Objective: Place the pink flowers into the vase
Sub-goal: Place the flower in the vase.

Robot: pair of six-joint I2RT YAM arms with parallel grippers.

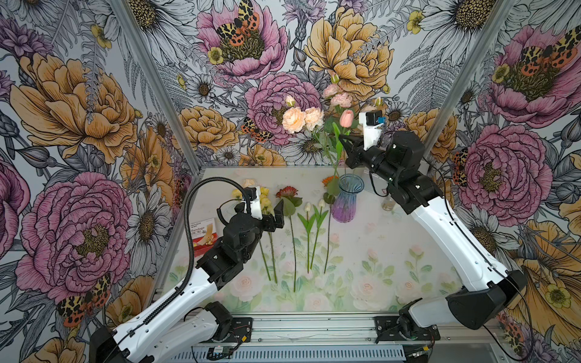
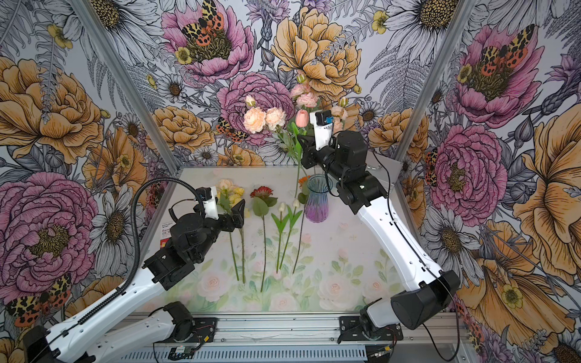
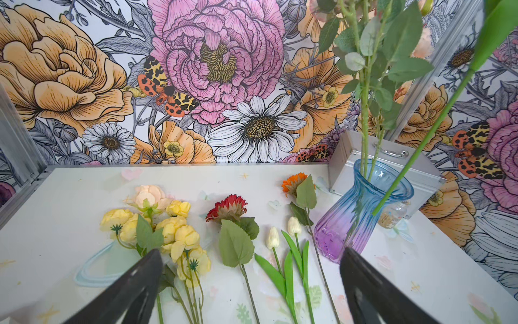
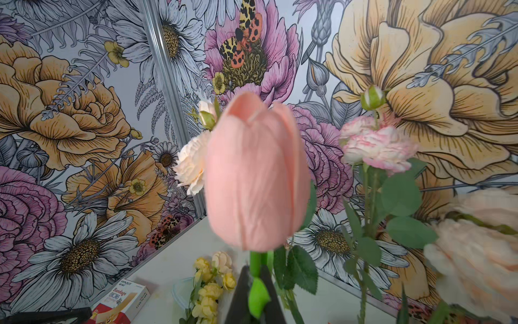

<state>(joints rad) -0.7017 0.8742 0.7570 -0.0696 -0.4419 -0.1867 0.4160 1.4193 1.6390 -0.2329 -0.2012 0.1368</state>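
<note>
The robot's right gripper should next move over the vase's blue opening [image 1: 351, 182], bring the tulip's stem down inside and then release it, because the lower end of the stem still hangs beside the vase's rim.
The vase [image 1: 345, 204] [image 2: 317, 202] [image 3: 361, 213], blue at the rim and purple at the base, stands at the back right of the table. Tall stems of pink flowers [image 1: 301, 118] [image 2: 262, 118] stand in it, with pale pink carnations [image 1: 338, 96] higher up. My right gripper [image 1: 341, 141] [image 2: 300, 140] [image 4: 256, 291] is shut on the green stem of a pink tulip [image 1: 345, 118] [image 4: 258, 174], held upright above the vase. The tulip stem's lower end hangs just beside the rim. My left gripper [image 1: 275, 217] [image 3: 252, 252] is open and empty above the flowers lying on the table.
Yellow-bloomed stems [image 1: 265, 198], a red flower [image 1: 286, 191], two white tulips [image 1: 314, 206] and an orange flower [image 1: 329, 180] lie in a row left of the vase. A bandage box [image 1: 202, 234] sits at the left edge. A small jar [image 1: 389, 204] and a silver case [image 3: 384, 157] stand behind the vase.
</note>
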